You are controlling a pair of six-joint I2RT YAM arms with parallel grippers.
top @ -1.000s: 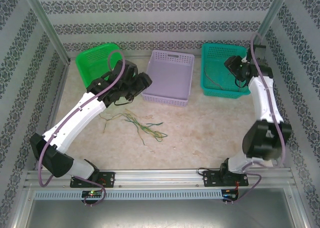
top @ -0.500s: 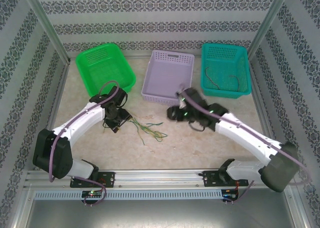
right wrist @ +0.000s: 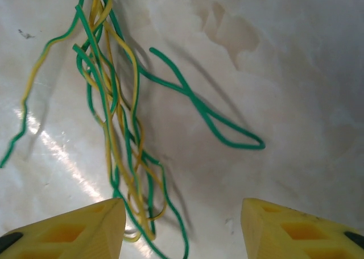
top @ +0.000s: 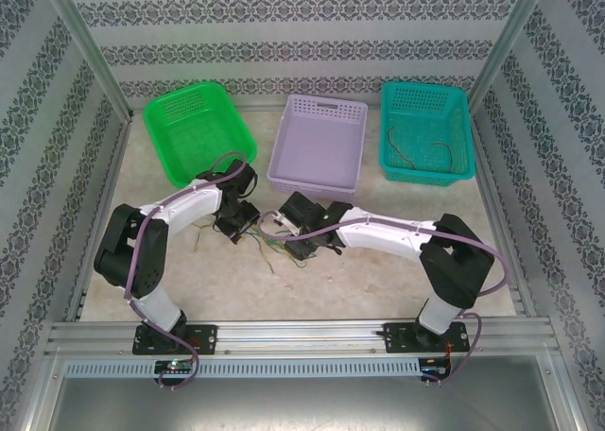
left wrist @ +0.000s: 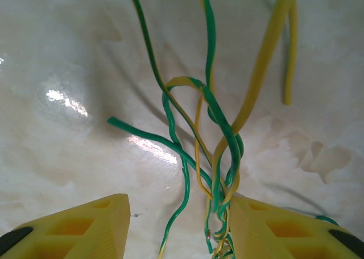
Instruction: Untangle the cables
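My right gripper moves down toward my left gripper next, onto the loose green loop's crossing (right wrist: 192, 95), below and ahead of the open fingers, clear of the tangle.
A tangle of thin green and yellow cables (top: 271, 252) lies on the table in front of the purple basket. My left gripper (top: 236, 228) is down at its left end. In the left wrist view this gripper (left wrist: 179, 230) is open, and a twisted bunch of cables (left wrist: 219, 151) runs between the yellow fingers (left wrist: 85, 225), close against the right one. My right gripper (top: 304, 236) is low over the tangle's right side. It is open (right wrist: 185, 230), with cable strands (right wrist: 114, 117) beside its left finger (right wrist: 68, 233) and a loose green loop (right wrist: 227, 131) lying apart.
Three baskets stand along the back: green (top: 185, 93), purple (top: 326, 103) and teal (top: 423, 87). Two thin dark wires (top: 408, 154) lie in the teal one. Both forearms lie low across the middle of the table. A metal rail (top: 302, 335) runs along the near edge.
My right arm swung from the teal basket across to the tangle. My left gripper came away from the green basket and down onto the tangle's left end.
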